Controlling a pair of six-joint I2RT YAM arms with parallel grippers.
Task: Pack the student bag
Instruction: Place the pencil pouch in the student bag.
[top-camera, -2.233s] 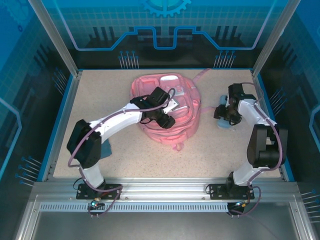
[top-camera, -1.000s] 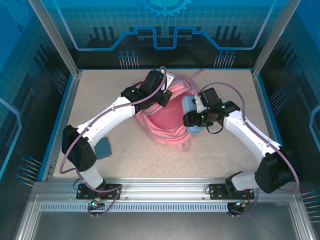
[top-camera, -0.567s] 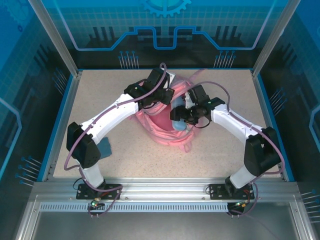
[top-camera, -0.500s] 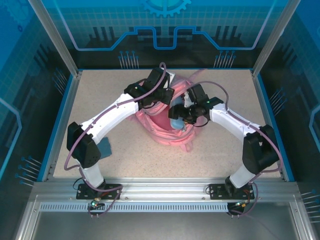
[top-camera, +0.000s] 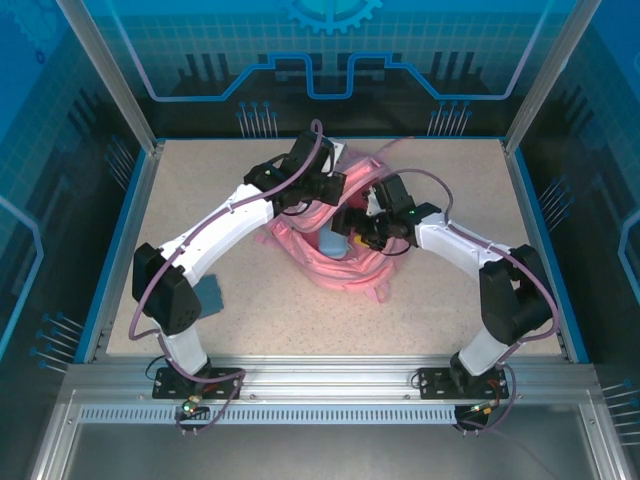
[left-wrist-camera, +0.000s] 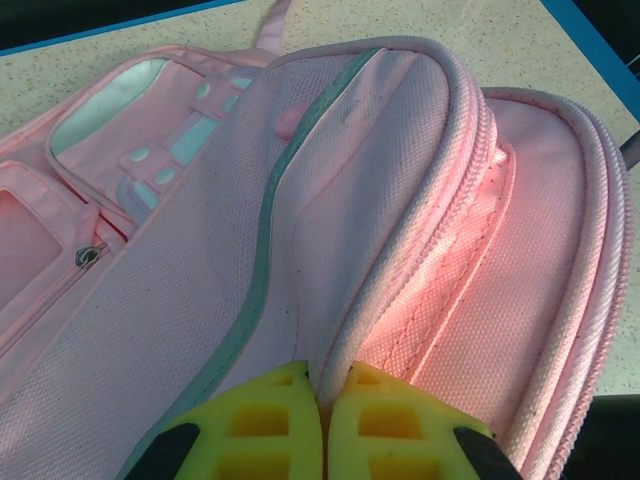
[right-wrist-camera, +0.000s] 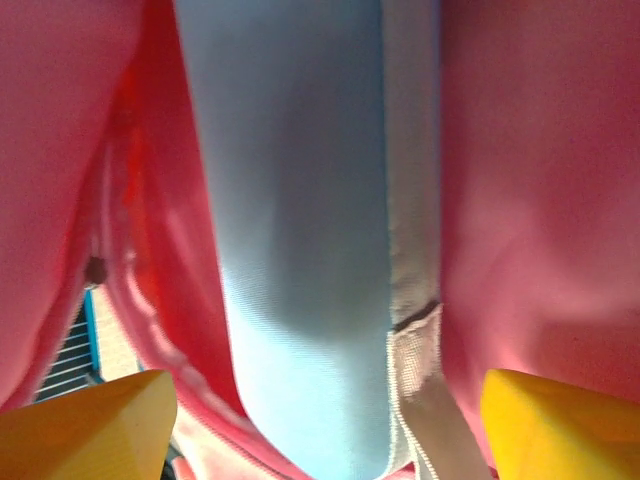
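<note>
I should next lower my left gripper with the flap toward the pocket's opening (left-wrist-camera: 432, 288), which lies below, and spread its fingers to free the piped zip edge.
The pink student bag (top-camera: 345, 268) lies at the table's middle with its main pocket held open. My left gripper (top-camera: 318, 188) is shut on the bag's piped zip edge (left-wrist-camera: 400, 200), and its yellow fingers (left-wrist-camera: 270, 425) pinch the rim and lift the flap. A light blue soft pouch (top-camera: 330, 244) stands inside the opening. My right gripper (top-camera: 352, 226) reaches into the pocket from the right. In the right wrist view the pouch (right-wrist-camera: 300, 200) lies between pink bag walls (right-wrist-camera: 540, 150), and the gripper (right-wrist-camera: 330, 420) is open, its fingers wide apart on either side of it.
A small dark blue booklet (top-camera: 208, 293) lies on the table at the left, beside the left arm's lower link. A pink strap (top-camera: 395, 150) trails from the bag toward the back edge. Blue rails edge the speckled table (top-camera: 460, 290).
The right gripper carried the light blue pouch leftward from the bag's right side into the open pocket. The left gripper keeps the flap lifted at the back.
</note>
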